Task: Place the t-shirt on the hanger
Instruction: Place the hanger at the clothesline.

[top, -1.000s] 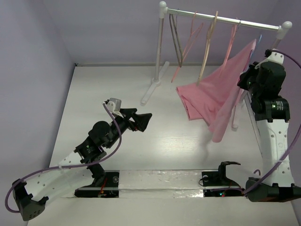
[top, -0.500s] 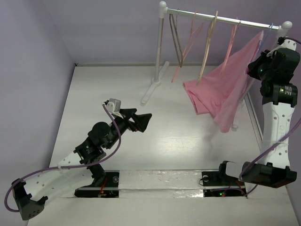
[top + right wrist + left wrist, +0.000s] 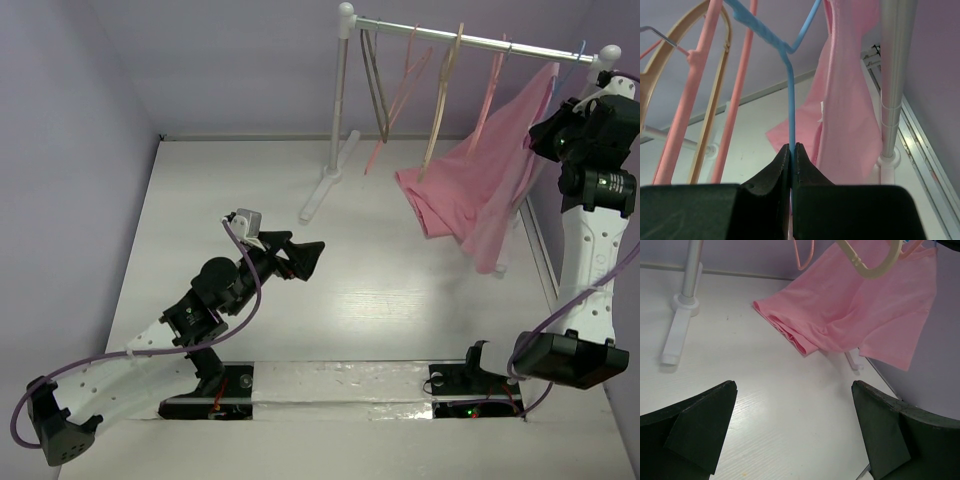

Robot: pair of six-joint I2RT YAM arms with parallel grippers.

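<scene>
The hanger's hook is just over the end of the rack's bar by the post, so I will next lower my right gripper slightly to seat the hook and then let go of the hanger's blue wire.
The light-pink t-shirt hangs in the air from the light-blue wire hanger at the right end of the rack; its lower part droops left above the table. The hanger's hook sits at the rail; I cannot tell if it rests on it. My right gripper is shut on the hanger's blue wire, high up next to the rack's right post. The shirt also shows in the left wrist view. My left gripper is open and empty, low over the table's middle.
A white clothes rack stands at the back, with its left foot on the table. A dark hanger, pink hangers and a tan wooden hanger hang on it. The right post is close to my right gripper.
My right arm has risen and moved back and to the right, carrying the hanger and shirt up to the rail's right end. My left arm has barely moved.
</scene>
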